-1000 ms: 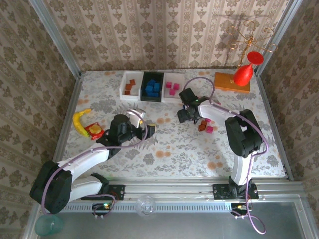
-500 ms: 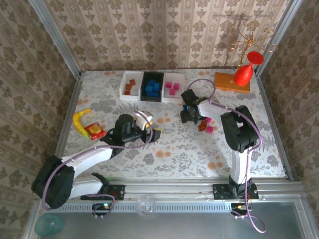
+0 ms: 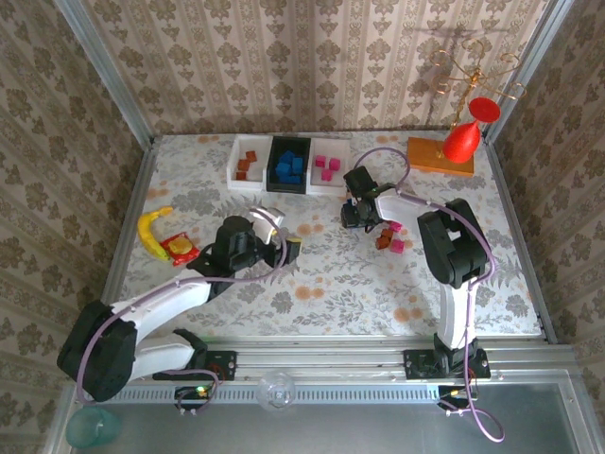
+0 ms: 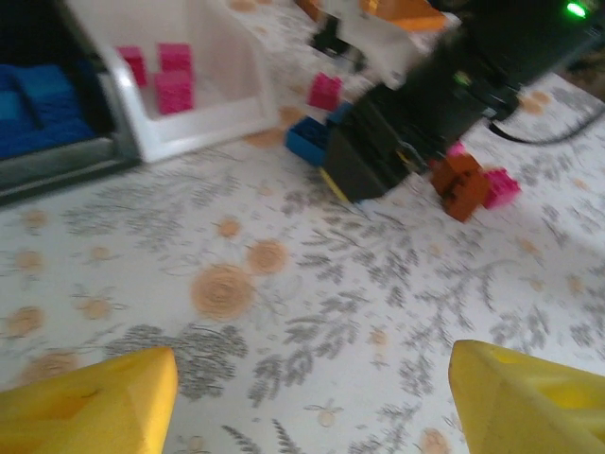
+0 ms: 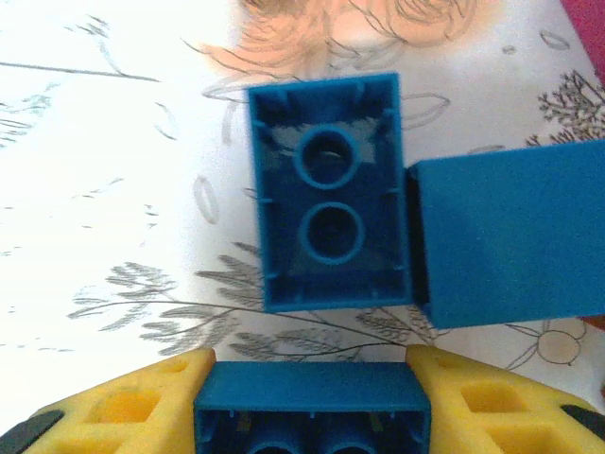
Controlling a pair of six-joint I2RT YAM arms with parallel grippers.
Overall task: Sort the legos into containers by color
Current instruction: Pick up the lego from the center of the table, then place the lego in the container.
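The right gripper carries its blue lego up and outward over the black bin (image 3: pixel 288 165) next and releases it there, since that bin already holds blue ones.
Three joined containers stand at the back: a white bin (image 3: pixel 248 163) with brown legos, a black bin (image 3: pixel 288 165) with blue ones, and a white bin (image 3: pixel 328 168) with pink ones. My right gripper (image 3: pixel 354 210) is low over the table just in front of them, shut on a blue lego (image 5: pixel 312 402) between its yellow fingers (image 5: pixel 123 407). Two more blue legos (image 5: pixel 328 194) (image 5: pixel 510 241) lie just beyond it. A brown lego (image 3: pixel 383 238) and a pink lego (image 3: pixel 397 246) lie to its right. My left gripper (image 3: pixel 284 248) hovers open over bare table, its jaws empty.
A yellow banana toy (image 3: pixel 151 230) and a red packet (image 3: pixel 180 250) lie at the left. An orange base (image 3: pixel 440 156) with a red wine glass on a gold rack (image 3: pixel 463 140) stands at the back right. Metal rails and papered walls enclose the table.
My right gripper's jaws have come together on a blue lego. My left gripper drifted slightly and stayed open.
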